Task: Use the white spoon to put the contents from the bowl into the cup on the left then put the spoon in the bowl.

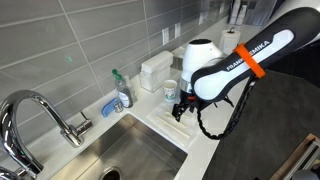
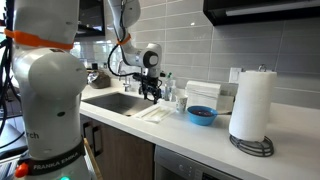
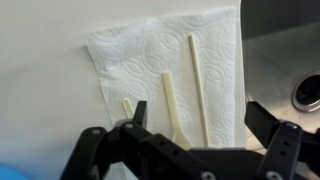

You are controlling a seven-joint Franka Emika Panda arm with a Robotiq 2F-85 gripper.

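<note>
Next, my gripper should move outward and down onto the spoon's handle (image 3: 172, 100), as the handle reaches farther out than my open fingers.
Three slim white utensils lie on a white paper towel (image 3: 150, 50) beside the sink. The middle one widens at its near end and looks like the white spoon (image 3: 172, 100). My gripper (image 3: 200, 125) is open, hovering well above the towel with nothing between its fingers; it also shows in both exterior views (image 1: 183, 106) (image 2: 151, 92). The blue bowl (image 2: 202, 115) with dark contents sits on the counter beside the towel. The white cup with green print (image 1: 170, 90) stands by the wall behind the towel.
The steel sink (image 1: 140, 155) with its faucet (image 1: 40, 110) lies next to the towel; its basin shows in the wrist view (image 3: 290, 60). A soap bottle (image 1: 122, 92) stands at the sink's back. A tall paper-towel roll (image 2: 252, 105) stands past the bowl.
</note>
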